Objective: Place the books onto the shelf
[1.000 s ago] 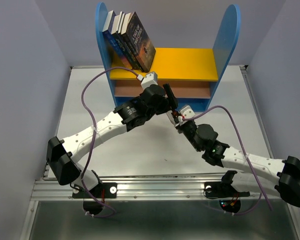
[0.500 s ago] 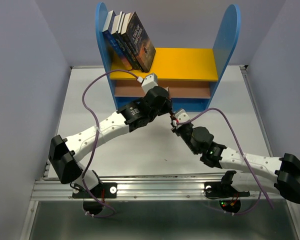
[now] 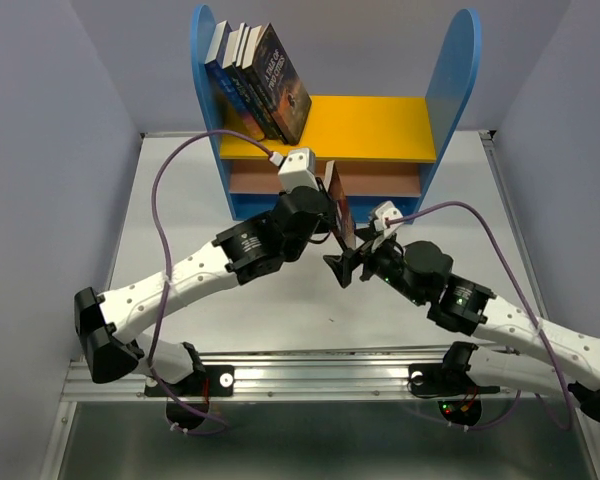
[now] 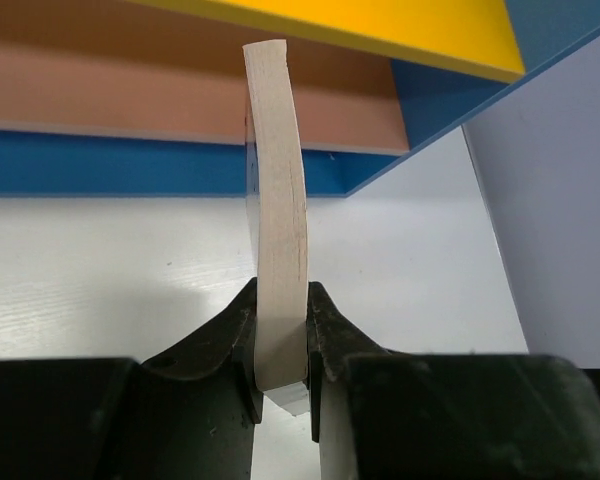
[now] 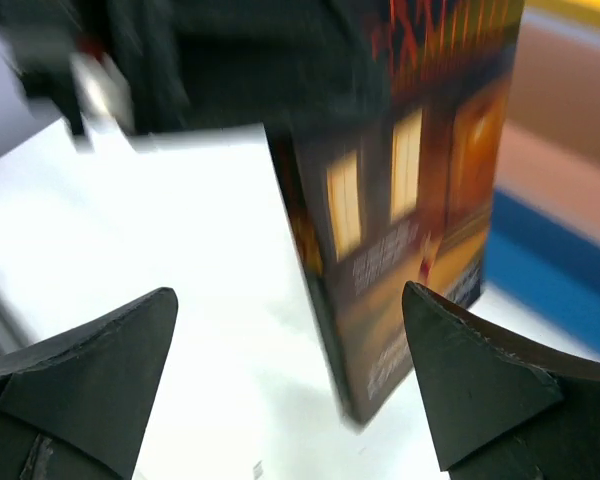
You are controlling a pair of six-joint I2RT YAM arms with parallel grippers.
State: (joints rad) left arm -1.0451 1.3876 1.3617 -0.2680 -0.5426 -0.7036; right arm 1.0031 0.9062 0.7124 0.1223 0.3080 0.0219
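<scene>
My left gripper brings the dark red-brown book (image 3: 338, 203) up and outward onto the yellow board beside the leaning books next and releases it, since that spot is bare.
A dark red-brown book (image 3: 338, 203) stands upright on edge in front of the shelf (image 3: 370, 128), and my left gripper (image 3: 326, 216) is shut on it. In the left wrist view the book's pale page edge (image 4: 280, 190) rises from between my left gripper's (image 4: 280, 345) pinching fingers toward the shelf's brown lower board (image 4: 130, 90). My right gripper (image 3: 348, 263) is open just right of the book. In its wrist view the dark orange-lit cover (image 5: 420, 230) stands between the spread right gripper (image 5: 290, 355) fingers, touching neither. Several books (image 3: 255, 80) lean at the left end of the yellow upper board.
The shelf's tall blue side panels (image 3: 452, 95) stand at the back of the white table (image 3: 180, 200). The right part of the yellow board (image 3: 380, 125) is bare. A purple cable (image 3: 165, 185) loops over the left arm and another (image 3: 480, 235) over the right arm.
My left gripper closed on the book and now holds it upright. My right gripper let go, opened wide and shifted a little right and back from the book.
</scene>
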